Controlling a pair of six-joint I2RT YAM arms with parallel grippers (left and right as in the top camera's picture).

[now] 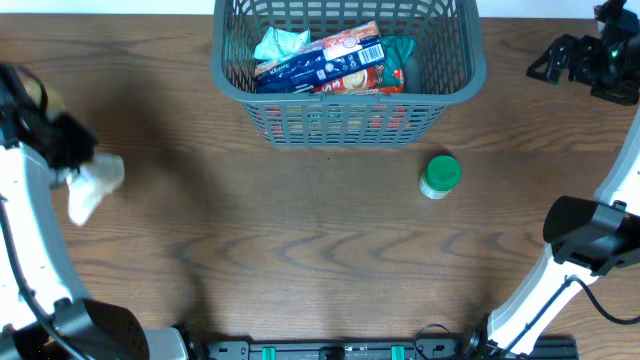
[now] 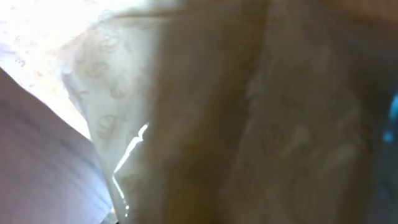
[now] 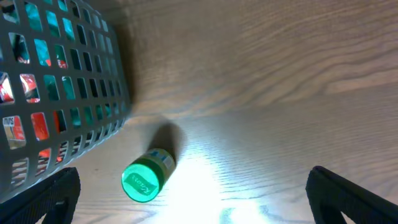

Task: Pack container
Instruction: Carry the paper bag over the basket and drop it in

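Observation:
I will swing my left gripper outward and to the right in the overhead view, over the packets in the basket, because the white translucent packet is still hanging outside the basket.
The dark grey slotted basket (image 1: 348,98) stands at the back middle of the table and holds a red and blue snack packet (image 1: 325,62) and teal packets. It also shows in the right wrist view (image 3: 68,106). My left gripper (image 1: 68,150) is at the far left, shut on a white translucent packet (image 1: 95,185) that fills the left wrist view (image 2: 124,93); its fingers are hidden there. My right gripper (image 1: 560,62) is open and empty at the back right, well above the table (image 3: 193,193).
A small green-lidded jar (image 1: 440,176) stands on the wooden table right of the basket's front; in the right wrist view the jar (image 3: 146,177) is near the basket's wall. Arm bases stand at the front edge, either side of the middle.

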